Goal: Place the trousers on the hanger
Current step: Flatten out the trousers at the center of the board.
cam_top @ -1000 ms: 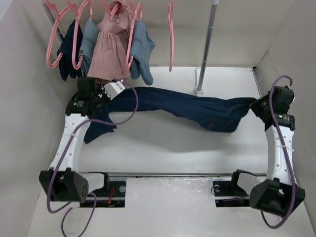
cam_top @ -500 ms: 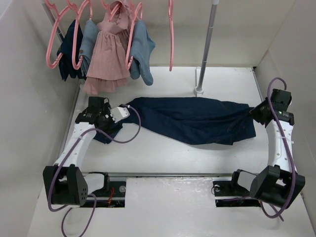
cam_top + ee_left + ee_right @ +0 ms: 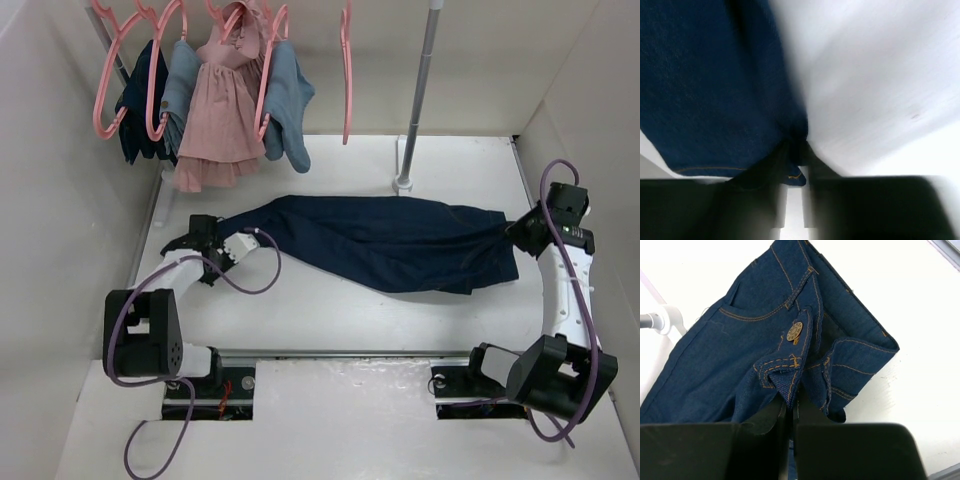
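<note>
My right gripper should rise slightly toward the wall beside it next and then release the waistband (image 3: 510, 231) (image 3: 792, 401), because the denim is bunched in a fold between its fingers.
The dark navy trousers (image 3: 390, 240) lie stretched across the table, legs to the left and waistband to the right. My left gripper (image 3: 207, 246) is shut on the leg hem, low at the table; in the left wrist view (image 3: 797, 165) the denim (image 3: 715, 90) is pinched between the fingers. My right gripper (image 3: 522, 232) is shut on the waistband; in the right wrist view (image 3: 792, 400) the fingers pinch the waistband fold of the trousers (image 3: 740, 355) below the brass button (image 3: 795, 331). The empty pink hanger (image 3: 346, 70) hangs on the rail at the back, apart from both grippers.
Other pink hangers at the back left bear a pink dress (image 3: 222, 105), light blue garments (image 3: 290, 100) and a small dark navy garment (image 3: 135, 100). The rack's grey pole (image 3: 420, 90) stands behind the trousers on its base (image 3: 403, 183). Walls close in on the left and right.
My left gripper has moved down and toward the near side with the leg hem. The trousers have gone from hanging taut and twisted to lying flat on the table. The right gripper barely moved.
</note>
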